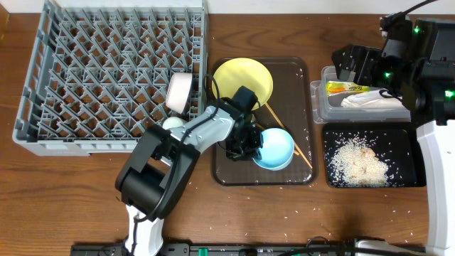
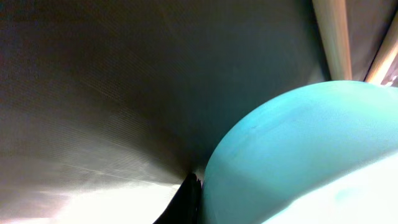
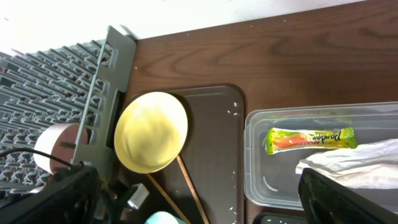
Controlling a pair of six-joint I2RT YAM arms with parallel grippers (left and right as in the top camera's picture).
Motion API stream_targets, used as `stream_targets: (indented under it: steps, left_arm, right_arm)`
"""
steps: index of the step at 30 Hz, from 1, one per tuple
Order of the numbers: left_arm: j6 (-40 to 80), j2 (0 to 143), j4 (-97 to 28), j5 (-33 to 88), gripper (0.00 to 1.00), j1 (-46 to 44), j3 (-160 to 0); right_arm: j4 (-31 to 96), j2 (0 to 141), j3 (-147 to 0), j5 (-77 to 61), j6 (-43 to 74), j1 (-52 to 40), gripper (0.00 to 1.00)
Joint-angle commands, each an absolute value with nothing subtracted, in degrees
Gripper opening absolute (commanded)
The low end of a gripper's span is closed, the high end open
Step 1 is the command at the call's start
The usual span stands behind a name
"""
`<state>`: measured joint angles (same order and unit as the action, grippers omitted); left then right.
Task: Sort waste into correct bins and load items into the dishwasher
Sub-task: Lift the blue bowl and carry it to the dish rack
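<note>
The rack's empty wires beyond the white cup (image 1: 179,92) lie outward of my left gripper, so next it will lift the light-blue bowl over, tilt it and release it there.
My left gripper (image 1: 245,146) is shut on the left rim of the light-blue bowl (image 1: 279,148), which sits on the brown tray (image 1: 295,78). In the left wrist view one finger (image 2: 189,199) presses against the bowl's outer wall (image 2: 298,143). The yellow plate (image 1: 242,78) lies at the tray's far end. A white cup (image 1: 179,92) rests in the grey dish rack (image 1: 106,71). A white bowl (image 1: 173,122) peeks out beside my left arm. My right gripper (image 3: 205,208) is open and empty above the clear tub (image 1: 318,107), which holds the sachet (image 3: 311,138) and napkin (image 3: 354,165).
The black tub (image 1: 334,178) at the front right holds a heap of rice (image 1: 359,162). Two chopsticks (image 1: 284,131) lie across the tray behind the bowl. Loose rice grains (image 1: 284,193) are scattered on the table in front of the tray.
</note>
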<state>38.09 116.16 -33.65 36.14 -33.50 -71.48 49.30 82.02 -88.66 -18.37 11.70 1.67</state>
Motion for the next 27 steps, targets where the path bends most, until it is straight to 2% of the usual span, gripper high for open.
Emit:
stream_targets:
  steps: [1,4,7,16,19,22,27]
  left_arm:
    - [35.6,113.3,-34.0,36.4,0.07,-32.1,-71.5]
    - [35.0,107.8,-34.0,32.4,0.08,-31.6,-71.5]
    - [34.2,100.7,-34.0,21.9,0.08,-31.0,-71.5]
    - [27.9,86.1,-30.9,-25.1,0.07,-30.3,-71.5]
    - [22.9,86.1,-26.0,-40.9,0.07,-30.0,-71.5]
    - [17.3,87.0,-19.9,-50.3,0.07,-29.2,-71.5]
    - [1.4,90.3,-2.3,-56.2,0.07,-25.4,-71.5]
  right_arm:
    - [49.3,82.1,-88.8,-18.2,11.5,1.4,0.99]
    - [49.3,82.1,-88.8,-18.2,11.5,1.4,0.99]
    - [49.3,82.1,-88.8,-18.2,11.5,1.4,0.99]
    - [49.3,82.1,-88.8,-18.2,11.5,1.4,0.99]
    - [49.3,82.1,-88.8,-18.2,11.5,1.4,0.99]
    - [49.3,82.1,-88.8,-18.2,11.5,1.4,0.99]
    - [49.3,82.1,-88.8,-18.2,11.5,1.4,0.99]
